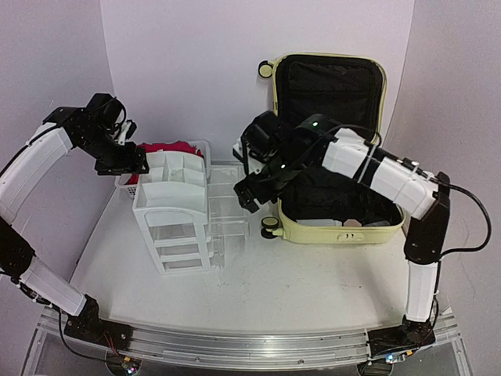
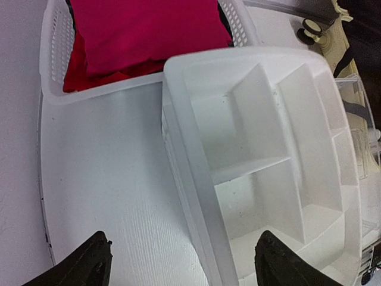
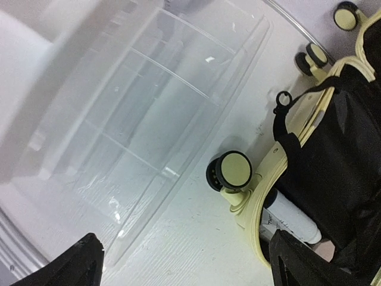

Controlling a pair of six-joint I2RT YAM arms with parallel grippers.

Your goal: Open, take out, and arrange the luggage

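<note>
My right gripper needs to cross over the luggage's rim in between and go down onto the white tube (image 3: 292, 217), because the tube is below my right gripper and to its right in the top view.
The pale yellow luggage (image 1: 313, 233) lies open at the right of the table, its lid standing upright at the back and its black lining showing. Small white and pink items (image 1: 352, 223) lie along its near inner wall. My right gripper (image 1: 250, 196) is open and empty, hovering over the table just left of the luggage's near wheel (image 3: 235, 170). The right wrist view shows the luggage's rim (image 3: 262, 214) and a white tube (image 3: 292, 217) inside. My left gripper (image 1: 133, 166) is open and empty over the left edge of the white drawer organiser (image 2: 268, 149).
A white mesh basket (image 2: 53, 53) holding red cloth (image 2: 143, 36) stands behind the organiser (image 1: 172, 211). A clear plastic drawer (image 3: 137, 119) lies on the table between the organiser and the luggage. Purple walls enclose the table on three sides.
</note>
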